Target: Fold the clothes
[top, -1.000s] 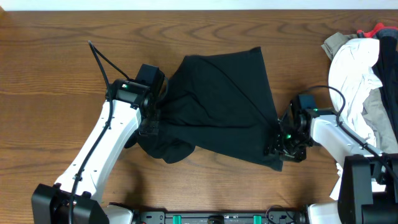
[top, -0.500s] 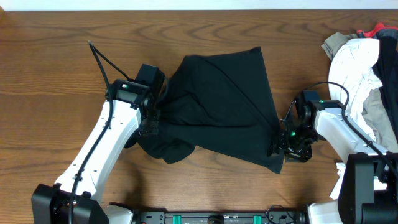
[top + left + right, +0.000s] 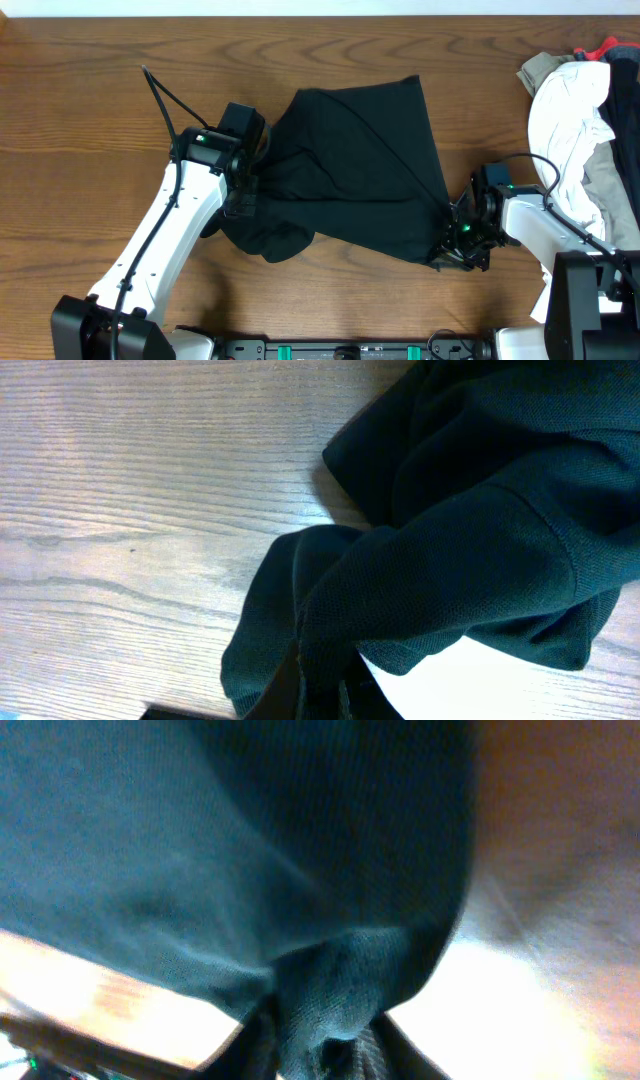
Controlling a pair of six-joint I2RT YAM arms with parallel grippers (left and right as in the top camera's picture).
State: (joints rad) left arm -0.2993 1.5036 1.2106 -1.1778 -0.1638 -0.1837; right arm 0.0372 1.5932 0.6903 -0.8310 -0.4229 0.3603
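Observation:
I will lift my left gripper high, move it outward toward the bare wood beyond the shirt (image 3: 250, 62) and let go of the shirt's corner, because the black shirt (image 3: 350, 170) is partly folded.
The black shirt (image 3: 350, 170) lies partly folded in the middle of the wooden table, with no logo showing. My left gripper (image 3: 243, 190) is shut on its left edge, and a bunched fold (image 3: 420, 560) hangs from between the jaws in the left wrist view. My right gripper (image 3: 452, 232) is shut on the shirt's lower right corner. In the right wrist view dark fabric (image 3: 300, 870) covers the upper left and middle, with bare table at the right, and is pinched between the jaws at the bottom.
A pile of other garments sits at the right edge: a white one (image 3: 570, 120), a grey-beige one (image 3: 540, 68) and a red one (image 3: 607, 47). The left arm's cable (image 3: 160, 95) runs up and left over bare wood.
My right gripper has moved slightly toward the front, to the shirt's corner. The left arm and the rest of the shirt have not moved.

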